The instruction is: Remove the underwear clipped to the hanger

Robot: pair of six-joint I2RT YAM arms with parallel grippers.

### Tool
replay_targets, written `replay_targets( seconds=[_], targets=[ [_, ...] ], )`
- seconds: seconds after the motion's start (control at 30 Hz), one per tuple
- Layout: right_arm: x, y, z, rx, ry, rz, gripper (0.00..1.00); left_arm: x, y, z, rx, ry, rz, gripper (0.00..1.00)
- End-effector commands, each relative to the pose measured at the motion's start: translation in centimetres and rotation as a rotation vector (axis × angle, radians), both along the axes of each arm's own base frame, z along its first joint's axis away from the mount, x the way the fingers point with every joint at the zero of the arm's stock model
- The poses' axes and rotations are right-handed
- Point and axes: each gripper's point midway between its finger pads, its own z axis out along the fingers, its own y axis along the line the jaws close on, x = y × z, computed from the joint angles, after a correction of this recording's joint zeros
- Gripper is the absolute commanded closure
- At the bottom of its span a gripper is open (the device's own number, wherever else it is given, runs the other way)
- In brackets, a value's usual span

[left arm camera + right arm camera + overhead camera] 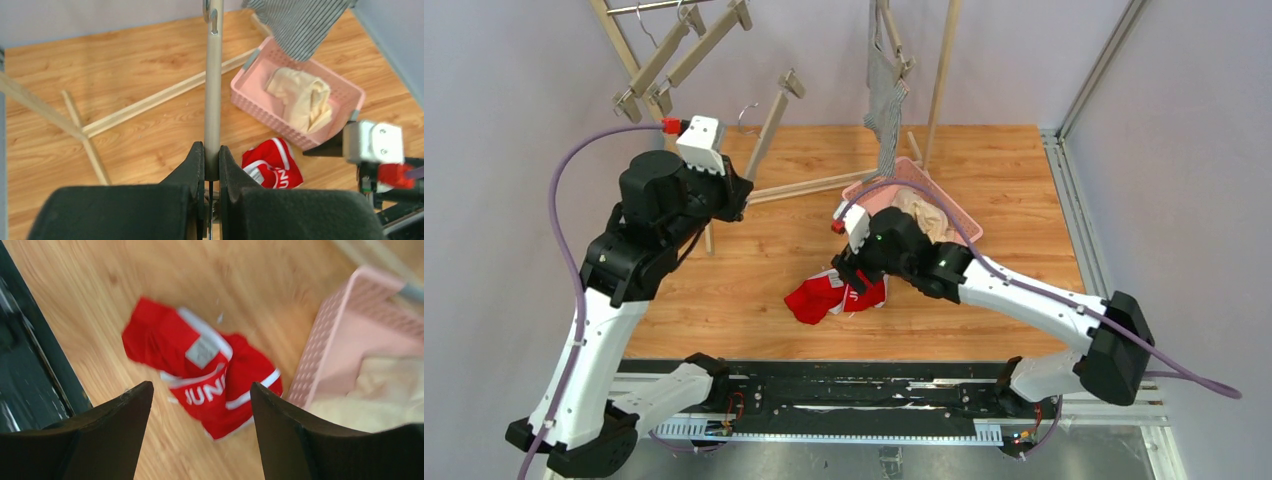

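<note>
I should lower my right gripper onto the lettered band of the red underwear next, because that band is still below the gap between my open fingers.
The red underwear with white trim lies crumpled on the wooden table. My right gripper hovers just above it, open and empty; in the right wrist view the gripper stands with its jaws wide apart over the red underwear. The cream underwear lies in the pink basket. The grey-and-white striped underwear hangs clipped to a hanger at the back. My left gripper is shut on the bar of an empty clip hanger, left of the basket.
A wooden rack stands at the back, its base bars lying across the table. Empty clip hangers hang at the upper left. A metal rail runs along the table's right edge. The pink basket is right of the right gripper.
</note>
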Motion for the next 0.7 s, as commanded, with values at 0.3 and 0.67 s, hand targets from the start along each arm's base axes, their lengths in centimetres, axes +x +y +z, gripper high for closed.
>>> replay_targets(
  seconds=[0.3,0.67],
  targets=[
    [-2.0,-0.7,-11.5,-0.268,0.199,-0.003,0.24,4.3,1.2,0.3,0.134,0.033,0.124,1.0],
    [-1.8,2.1,-17.2,-0.266,0.336,0.03,0.2,8.1,-0.5,3.5,0.102,0.005,0.132,1.0]
  ],
)
